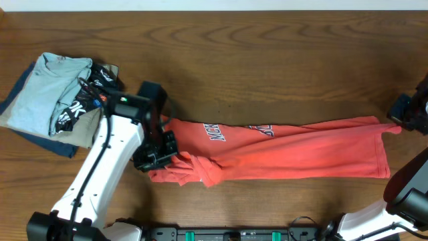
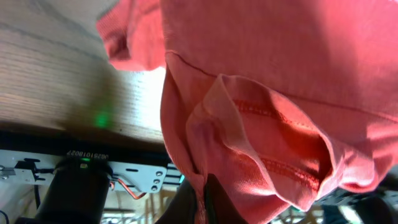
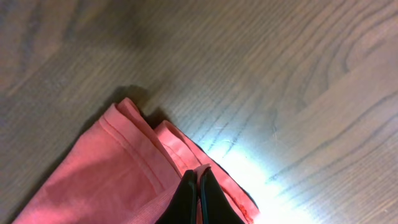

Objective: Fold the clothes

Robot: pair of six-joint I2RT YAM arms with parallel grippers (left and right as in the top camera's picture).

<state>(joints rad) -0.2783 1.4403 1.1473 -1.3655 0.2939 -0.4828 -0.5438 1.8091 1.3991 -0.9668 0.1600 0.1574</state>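
Note:
The right gripper lowers slightly toward the table next and opens at the shirt's pinched end, since the cloth already lies stretched out.
The coral-red T-shirt lies stretched across the table in a long band, white lettering showing near its left end. My left gripper is shut on the shirt's bunched left end, where the cloth is crumpled; in the left wrist view the fabric hangs from the fingers. My right gripper is shut on the shirt's right end at the table's right edge; the right wrist view shows the hem pinched between the black fingers.
A pile of other clothes sits at the far left: a light blue-grey folded shirt over a black garment with white print. Bare wooden table lies behind the shirt.

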